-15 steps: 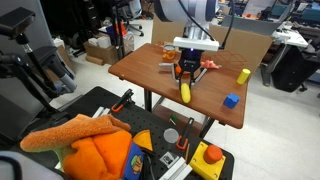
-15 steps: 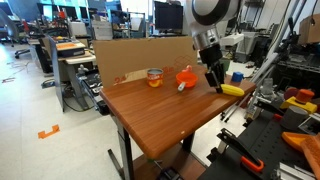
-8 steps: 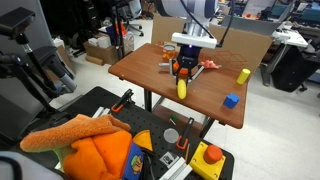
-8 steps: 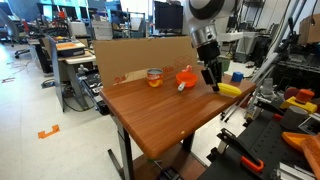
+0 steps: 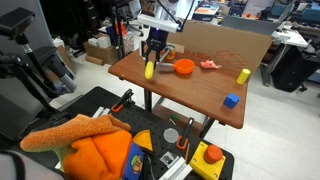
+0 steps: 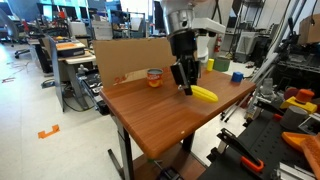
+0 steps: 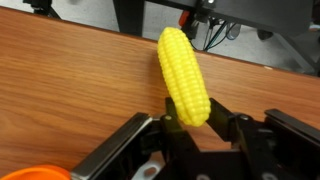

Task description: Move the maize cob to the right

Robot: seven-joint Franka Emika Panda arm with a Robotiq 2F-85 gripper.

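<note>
My gripper moves to the clear wood below it and to its right in the wrist view next, away from the bowl, lowering to release the cob.
The maize cob (image 7: 183,72) is bright yellow and elongated. My gripper (image 7: 192,120) is shut on its lower end, with a dark finger on each side. In both exterior views the gripper (image 5: 152,55) (image 6: 183,78) holds the cob (image 5: 149,69) (image 6: 204,94) low over the wooden table (image 5: 190,95), near its edge. The cob sticks out beyond the fingers. I cannot tell whether it touches the tabletop. The orange bowl (image 5: 184,68) stands just beside the gripper on the table.
A yellow block (image 5: 243,75) and a blue cube (image 5: 231,100) lie at the far end of the table. A small pink-orange toy (image 5: 209,64) lies beside the bowl, to its right in the first exterior view. A cardboard wall (image 6: 130,58) lines the table's back edge, with a small tin can (image 6: 154,76) near it.
My gripper has carried the cob across the table, from in front of the orange bowl to the bowl's other side, leftward in both exterior views. The other objects have not moved.
</note>
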